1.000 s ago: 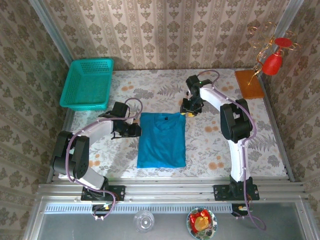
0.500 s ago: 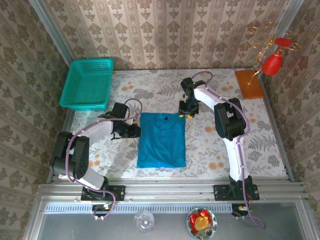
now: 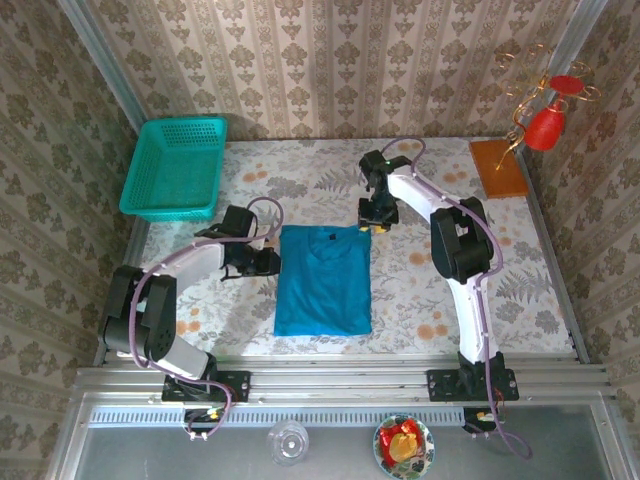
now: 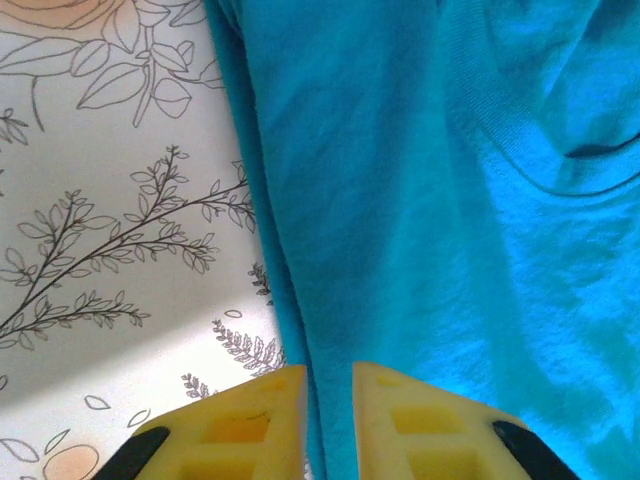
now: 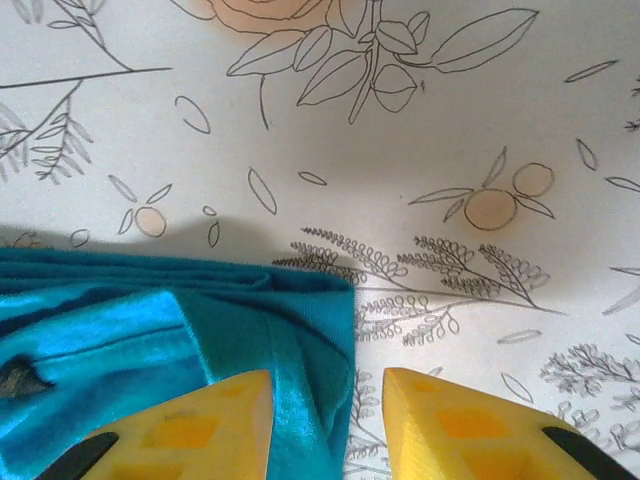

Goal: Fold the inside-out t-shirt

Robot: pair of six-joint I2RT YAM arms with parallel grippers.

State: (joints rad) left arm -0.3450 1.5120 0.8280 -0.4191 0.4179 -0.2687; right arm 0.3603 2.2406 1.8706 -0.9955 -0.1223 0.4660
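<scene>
Next, my right gripper moves down astride the edge of the t-shirt's far corner (image 3: 366, 234) (image 5: 327, 375) and closes. The corner lies just below, with that edge between the open fingers.
The teal-blue t-shirt (image 3: 323, 280) lies folded into a tall rectangle in the middle of the floral table, collar at the far end. My left gripper (image 3: 272, 262) sits at its left edge near the far corner. In the left wrist view the t-shirt's folded edge (image 4: 420, 200) fills the narrow gap of the left gripper (image 4: 330, 400), which is part open above it. My right gripper (image 3: 372, 222) is at the far right corner. In the right wrist view the right gripper (image 5: 328, 400) stands open astride the t-shirt's corner (image 5: 150, 340), bare table beside the cloth.
A teal mesh basket (image 3: 175, 168) stands at the far left. A brown board (image 3: 498, 167) with a red ornament (image 3: 548, 125) is at the far right. Bare tablecloth (image 3: 430, 290) lies to the right of the shirt.
The right arm has shifted slightly left, bringing its gripper over the shirt's far right corner. The left arm and the shirt have stayed put.
</scene>
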